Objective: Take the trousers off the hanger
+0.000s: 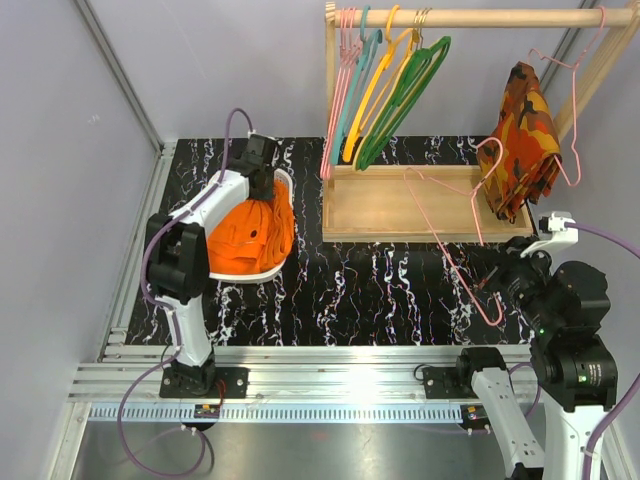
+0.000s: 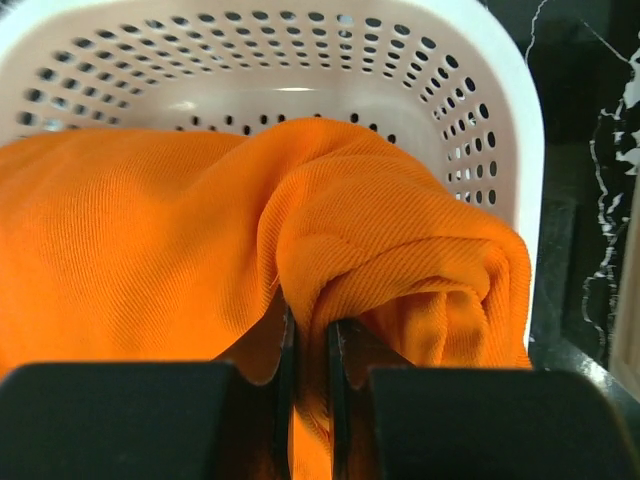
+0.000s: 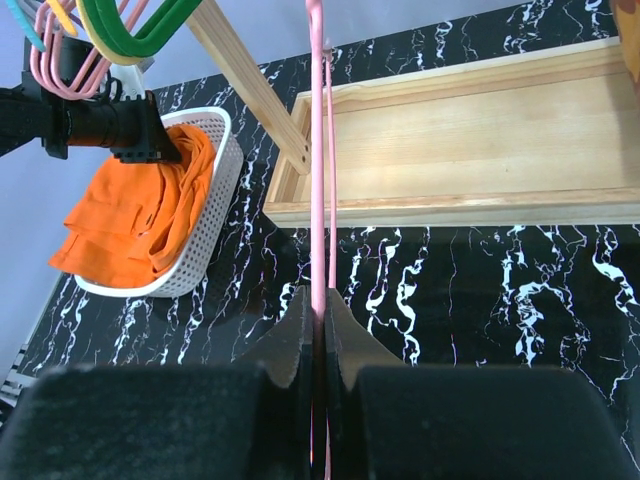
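Note:
The bar's empty part (image 1: 506, 18) lies above and outward of the robot's right gripper, so the right gripper will move up and outward, hook the bare hanger on that part and release.
The bright orange trousers (image 1: 250, 238) lie bunched in the white basket (image 1: 287, 190) at the left. My left gripper (image 1: 264, 192) reaches down into the basket. In the left wrist view it (image 2: 308, 325) is shut on a raised fold of the trousers (image 2: 150, 230). The thin pink hanger (image 1: 443, 238) is bare and held slanted above the table at the right. My right gripper (image 1: 497, 285) is shut on its wire, which the right wrist view shows as the gripper (image 3: 320, 300) pinching the hanger (image 3: 317, 150). That view also shows the trousers (image 3: 130, 215) in the basket (image 3: 205, 240).
A wooden rack with a tray base (image 1: 400, 205) stands at the back. Several green, yellow, teal and pink hangers (image 1: 385, 90) hang on its rail. A camouflage garment (image 1: 522, 140) hangs at the right. The floor is black marble-patterned (image 1: 380, 285).

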You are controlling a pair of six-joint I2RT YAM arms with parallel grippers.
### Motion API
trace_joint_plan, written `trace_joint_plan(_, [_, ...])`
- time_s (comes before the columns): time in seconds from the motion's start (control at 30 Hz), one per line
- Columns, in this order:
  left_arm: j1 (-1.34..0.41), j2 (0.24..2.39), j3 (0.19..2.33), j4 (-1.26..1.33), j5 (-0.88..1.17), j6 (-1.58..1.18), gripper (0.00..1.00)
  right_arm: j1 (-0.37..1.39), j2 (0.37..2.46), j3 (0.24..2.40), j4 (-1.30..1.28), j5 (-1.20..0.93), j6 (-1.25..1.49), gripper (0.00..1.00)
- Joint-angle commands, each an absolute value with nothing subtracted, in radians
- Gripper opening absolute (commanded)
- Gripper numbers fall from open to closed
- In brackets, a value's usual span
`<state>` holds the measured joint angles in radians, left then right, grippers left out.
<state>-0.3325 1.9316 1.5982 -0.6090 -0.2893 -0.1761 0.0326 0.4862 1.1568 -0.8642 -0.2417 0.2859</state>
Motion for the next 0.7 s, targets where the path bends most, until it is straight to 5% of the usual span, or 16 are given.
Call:
trace_joint_plan(0.0, [-0.29, 1.947, 1.618, -0.643, -0.06, -0.273, 0.07, 0.037, 0.479, 1.161, -0.808, -0.276, 0.291, 0.0])
trace_joint_plan(0.07, [-0.264, 1.944, 1.627, -0.656, -0.006, -0.291, 0.12, 0.037, 0.479, 1.166, -0.813, -0.282, 0.287, 0.0])
trace_joint_plan(0.17, [-0.253, 1.895, 1.638, -0.667, 0.047, -0.298, 0.41, 0.037, 0.48, 1.17, -0.819, -0.285, 0.278, 0.0])
trace_joint_plan(0.2, [-0.25, 1.844, 1.635, -0.663, 0.048, -0.301, 0.6, 0.037, 0.482, 1.17, -0.819, -0.285, 0.276, 0.0])
trace_joint_plan(0.33, [-0.222, 1.723, 1.615, -0.657, 0.09, -0.33, 0.87, 0.037, 0.495, 1.18, -0.83, -0.29, 0.268, 0.06])
trace_joint_plan(0.43, [-0.204, 1.64, 1.582, -0.66, 0.098, -0.366, 0.89, 0.037, 0.499, 1.189, -0.834, -0.293, 0.265, 0.05])
trace_joint_plan(0.57, [-0.204, 1.545, 1.362, -0.637, 0.046, -0.446, 0.79, 0.037, 0.5, 1.198, -0.838, -0.291, 0.253, 0.04])
trace_joint_plan(0.67, [-0.204, 1.531, 1.229, -0.553, 0.058, -0.488, 0.85, 0.037, 0.514, 1.227, -0.839, -0.278, 0.232, 0.0])
